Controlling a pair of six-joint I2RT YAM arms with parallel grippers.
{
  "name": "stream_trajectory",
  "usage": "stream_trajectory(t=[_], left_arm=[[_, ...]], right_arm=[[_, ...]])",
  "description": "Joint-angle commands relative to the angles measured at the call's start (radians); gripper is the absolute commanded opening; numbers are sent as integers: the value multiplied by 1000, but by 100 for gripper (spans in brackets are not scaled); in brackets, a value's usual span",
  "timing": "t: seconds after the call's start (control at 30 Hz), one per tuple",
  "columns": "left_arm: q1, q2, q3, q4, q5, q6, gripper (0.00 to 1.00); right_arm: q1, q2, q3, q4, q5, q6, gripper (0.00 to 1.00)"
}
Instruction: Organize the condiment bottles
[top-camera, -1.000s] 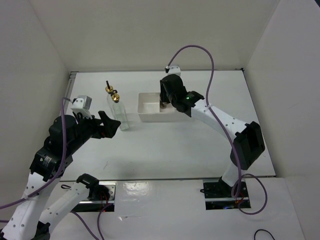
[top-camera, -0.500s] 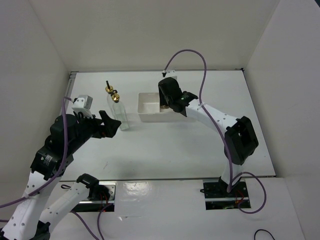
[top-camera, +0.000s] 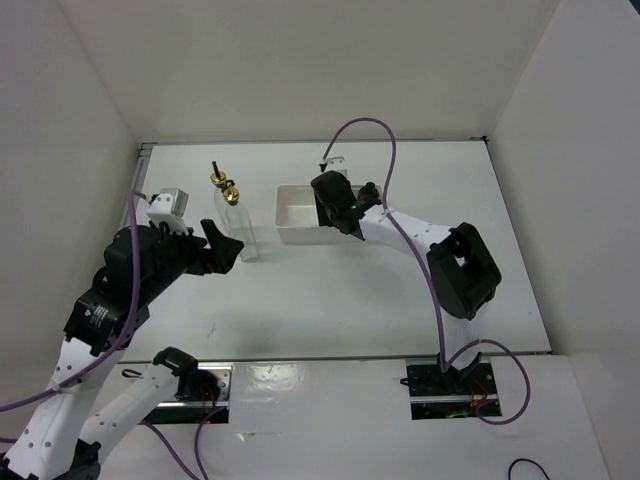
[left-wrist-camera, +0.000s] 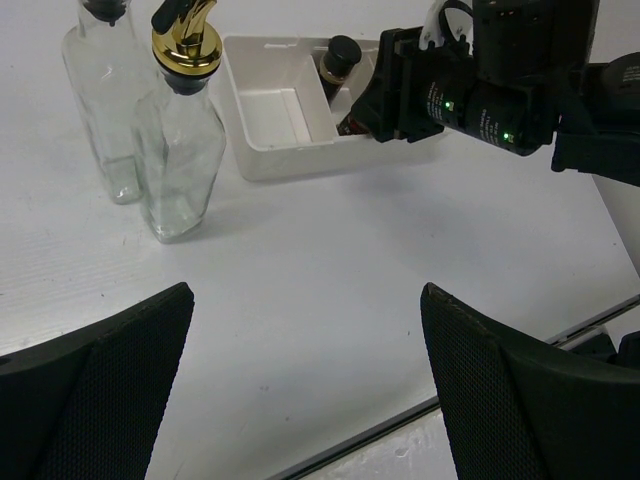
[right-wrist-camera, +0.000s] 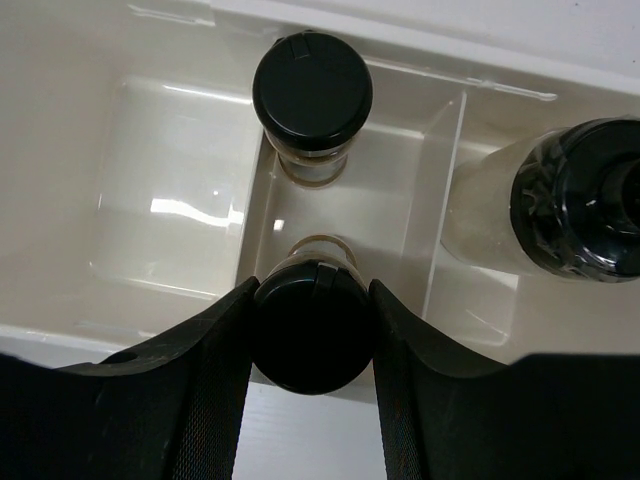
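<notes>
The robot's right gripper will next move gently down and slightly toward the tray's empty section, then let go of the spice jar's black cap, because the middle section has room before its second jar.
Two tall clear glass bottles with gold pourers (top-camera: 241, 228) (top-camera: 217, 186) stand left of the white tray (top-camera: 292, 207). My left gripper (top-camera: 225, 250) is open and empty just near of them; in its wrist view (left-wrist-camera: 310, 330) the bottles (left-wrist-camera: 180, 150) (left-wrist-camera: 98, 100) stand ahead. My right gripper (top-camera: 335, 207) is over the tray, shut on a dark black-capped spice jar (right-wrist-camera: 310, 335) in the middle compartment. A second dark jar (right-wrist-camera: 312, 95) stands farther back in that compartment. A whitish black-capped jar (right-wrist-camera: 585, 200) stands in the right compartment.
The tray's left compartment (right-wrist-camera: 165, 195) holds nothing. White walls close the table at the back and both sides. The left wrist view shows the tray (left-wrist-camera: 280, 115) and the right gripper (left-wrist-camera: 400, 95) beyond the bottles.
The right arm's wrist has swung left and lowered over the tray's middle compartment with the jar. The left arm has hardly moved.
</notes>
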Motion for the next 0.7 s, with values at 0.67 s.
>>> stream_trajectory(t=[0.67], left_arm=[[-3, -11, 24, 36, -14, 17, 100]], right_arm=[[10, 75, 2, 104, -37, 76, 15]])
